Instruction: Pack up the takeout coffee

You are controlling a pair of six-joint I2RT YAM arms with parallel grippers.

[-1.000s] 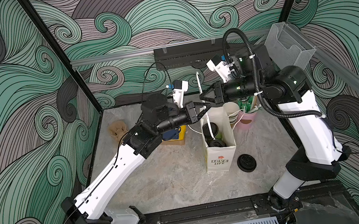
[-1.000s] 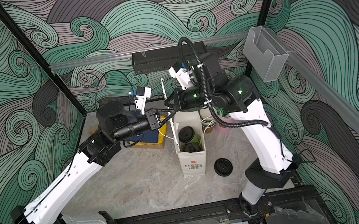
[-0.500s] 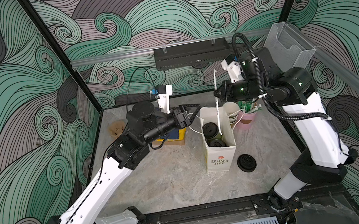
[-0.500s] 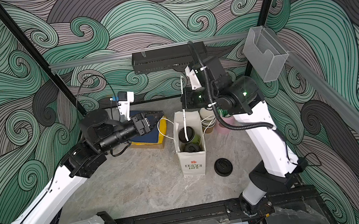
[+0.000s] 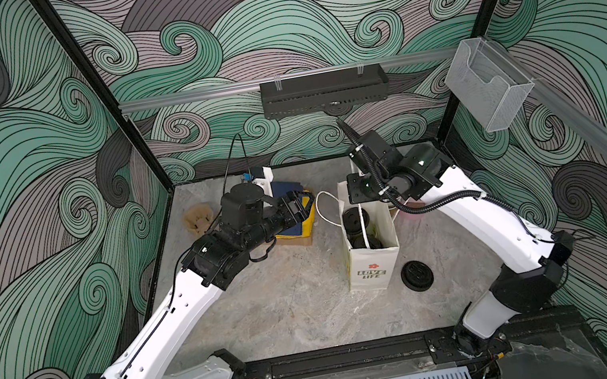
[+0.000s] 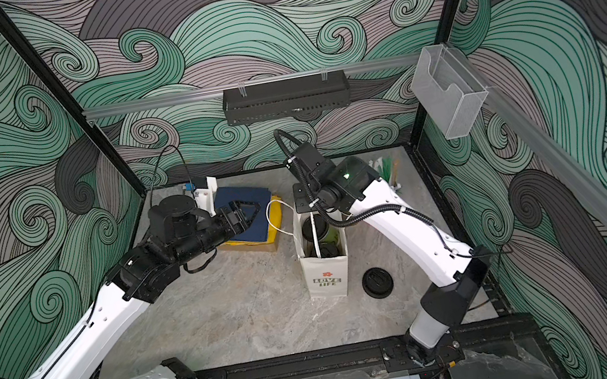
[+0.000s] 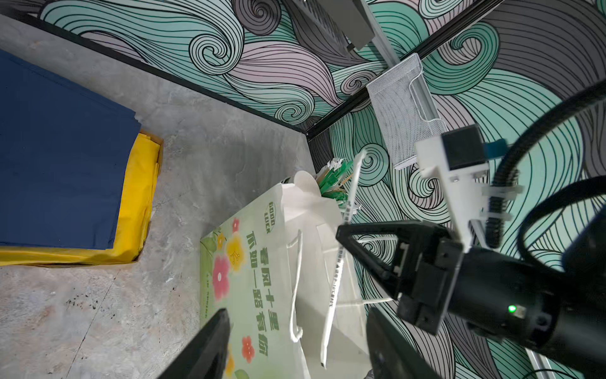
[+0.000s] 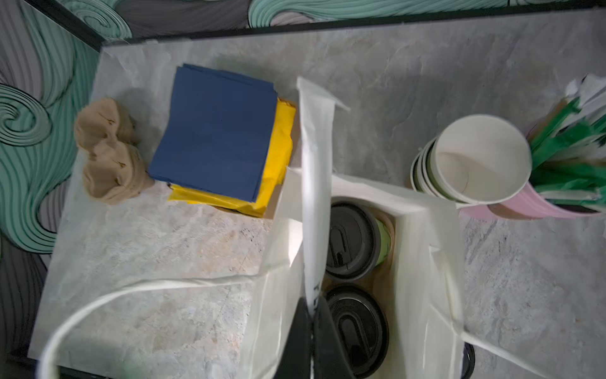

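I will next lower my right gripper toward the gap below the bag's rim, next to the cup lids, and let go of the straw, because the top of the straw [image 8: 314, 164] is above the bag's rim.
Two takeout coffee cups with black sip lids [image 8: 351, 242] [image 8: 357, 331] stand side by side inside the open white paper bag [image 5: 370, 267], where both top views show their lids [image 6: 311, 231]. My right gripper [image 8: 311, 315] points down over the bag's mouth, shut on a white wrapped straw [image 8: 314, 164] whose lower end reaches into the bag [image 7: 337, 272]. My left gripper [image 6: 257, 209] is open and holds nothing. It hovers left of the bag over the blue napkins, its fingers [image 7: 210, 347] apart from the bag's flowered side [image 7: 249, 262].
A loose black lid [image 5: 417, 275] lies right of the bag. Blue napkins on a yellow stack [image 8: 216, 131] and a brown pulp cup holder [image 8: 108, 154] sit back left. Lidless stacked cups [image 8: 475, 160] and a pink cup of green-wrapped sticks [image 8: 564, 164] stand back right. The bag's cord handle [image 5: 323, 204] hangs loose.
My left gripper opened, came away from the bag's top and drew back to the left. My right gripper tipped downward over the bag, still shut on the straw.
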